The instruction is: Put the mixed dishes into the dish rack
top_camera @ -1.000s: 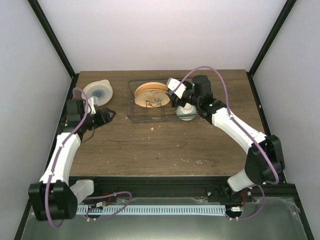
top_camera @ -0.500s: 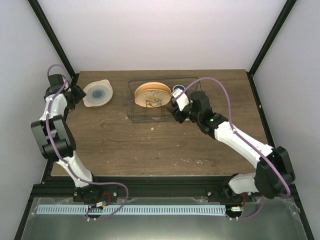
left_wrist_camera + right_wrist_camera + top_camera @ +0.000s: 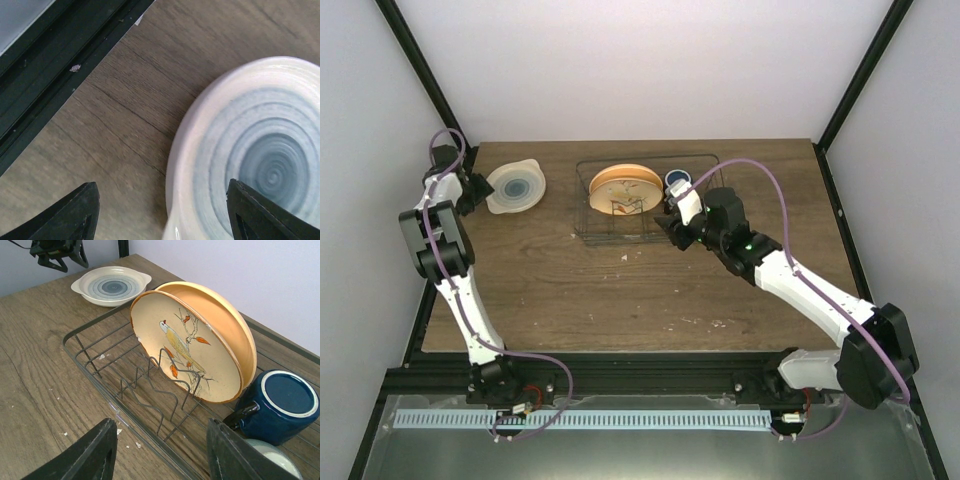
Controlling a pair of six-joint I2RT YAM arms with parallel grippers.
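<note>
The cream plate's rim by the black bar shows between my open fingers. My left gripper will go down toward the cream plate next and close across that rim.
The wire dish rack holds the orange bird plate on edge, the dark blue mug upside down and the mint-green bowl beside it. The cream plate with blue-grey rings lies flat on the table, left of the rack. My left gripper is open at the plate's left rim, which lies between its fingers. My right gripper is open and empty over the rack's near right edge.
The black frame rail runs along the table's left edge, close behind my left gripper. The rack's zigzag dividers stand in front of the orange plate. Crumbs lie on the wooden table.
My left arm has swung from the table's front left to the far left edge beside the cream plate. My right gripper has drawn back a little from the rack's right end.
</note>
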